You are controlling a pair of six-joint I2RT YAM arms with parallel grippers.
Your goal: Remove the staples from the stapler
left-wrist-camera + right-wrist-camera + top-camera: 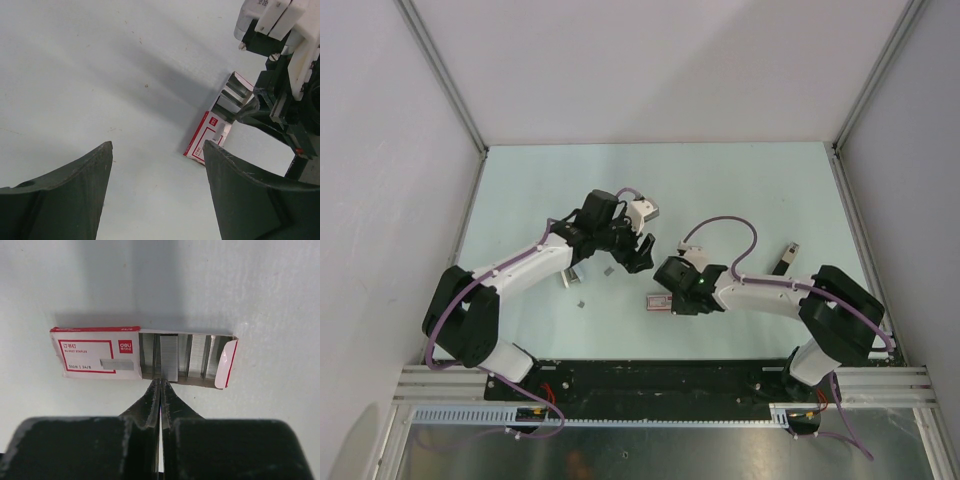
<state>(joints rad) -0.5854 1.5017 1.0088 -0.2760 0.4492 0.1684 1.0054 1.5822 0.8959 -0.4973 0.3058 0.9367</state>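
The left gripper lowers its open fingers to the left in the top view next, onto the nearest small metal bit below.
A red-and-white staple box lies open on the table, with rows of staples in its tray. One bright staple strip lies on top of them. My right gripper is shut, its tips touching the near end of that strip; in the top view it is at the box. My left gripper is open and empty above bare table, left of the box; the top view shows it too. A narrow dark object that looks like the stapler lies at the right.
Small metal bits lie on the table left of the box. White walls enclose the pale green table at the back and sides. The two arms' grippers are close together near the middle.
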